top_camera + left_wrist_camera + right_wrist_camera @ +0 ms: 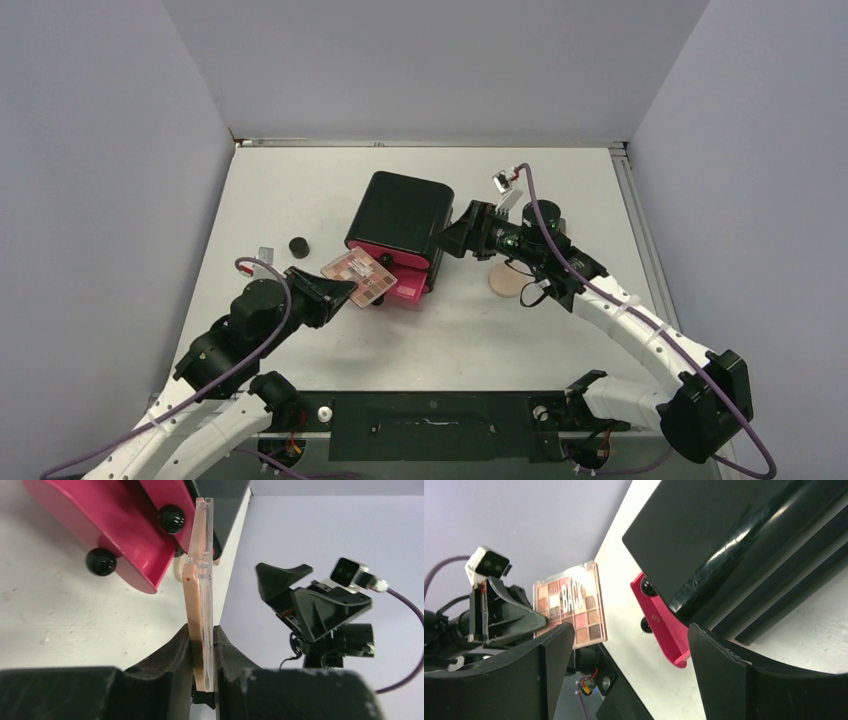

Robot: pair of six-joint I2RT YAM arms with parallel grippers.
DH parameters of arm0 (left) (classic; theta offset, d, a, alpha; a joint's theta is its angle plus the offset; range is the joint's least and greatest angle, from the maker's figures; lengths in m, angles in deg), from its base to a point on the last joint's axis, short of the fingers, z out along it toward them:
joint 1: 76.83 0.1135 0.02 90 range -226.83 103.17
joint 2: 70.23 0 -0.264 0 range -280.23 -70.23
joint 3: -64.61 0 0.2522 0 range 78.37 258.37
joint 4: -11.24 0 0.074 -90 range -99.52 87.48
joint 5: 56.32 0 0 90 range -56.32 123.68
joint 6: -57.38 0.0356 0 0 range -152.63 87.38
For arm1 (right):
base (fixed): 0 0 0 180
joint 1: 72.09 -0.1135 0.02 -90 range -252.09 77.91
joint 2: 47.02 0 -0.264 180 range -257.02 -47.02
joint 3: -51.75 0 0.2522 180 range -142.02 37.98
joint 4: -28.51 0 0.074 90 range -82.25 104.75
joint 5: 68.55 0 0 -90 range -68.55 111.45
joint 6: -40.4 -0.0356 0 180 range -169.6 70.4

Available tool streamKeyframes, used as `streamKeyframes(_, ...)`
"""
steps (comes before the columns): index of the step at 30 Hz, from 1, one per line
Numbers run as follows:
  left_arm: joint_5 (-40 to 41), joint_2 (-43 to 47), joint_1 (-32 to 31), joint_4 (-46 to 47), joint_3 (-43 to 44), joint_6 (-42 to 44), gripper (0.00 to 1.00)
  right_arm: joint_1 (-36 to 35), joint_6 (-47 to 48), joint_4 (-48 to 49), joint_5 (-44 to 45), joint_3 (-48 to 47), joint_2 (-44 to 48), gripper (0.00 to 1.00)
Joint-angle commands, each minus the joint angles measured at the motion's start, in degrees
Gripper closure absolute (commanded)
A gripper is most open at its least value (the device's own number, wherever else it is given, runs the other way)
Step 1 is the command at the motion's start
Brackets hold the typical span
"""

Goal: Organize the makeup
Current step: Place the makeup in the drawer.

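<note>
My left gripper moves down and right in the top view into the lower pink drawer [406,286] [135,535] next and releases the palette, since the drawer stands open below.
My left gripper [335,290] is shut on the square multi-colour eyeshadow palette [361,277], holding it above the table just in front of the open lower pink drawer [412,287] of the black cabinet [400,215]. In the left wrist view the palette [200,590] stands edge-on, pinched between the fingers [180,647] of that gripper [203,632]. My right gripper [458,238] is open at the cabinet's right side, holding nothing. The right wrist view shows that gripper [630,642], the palette [571,605] and a pink drawer [663,622]. A small black round jar [297,245] and a round peach disc [504,281] lie on the table.
The lower pink drawer, with a black knob [125,535], sticks out toward the left arm; the upper one is shut. Grey walls close in the table [300,190] on three sides.
</note>
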Motion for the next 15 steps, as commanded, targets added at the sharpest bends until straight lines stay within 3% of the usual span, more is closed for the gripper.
streamKeyframes(1,5.9,0.7,-0.3,-10.5,5.2,-5.8,1.0,-0.4,3.3,-2.1,6.3,-5.7,0.0,0.19)
streamKeyframes(15,10.0,-6.7,-0.4,-5.4,2.7,-10.1,1.0,-2.6,10.3,-12.7,15.9,-20.4,-10.6,0.17)
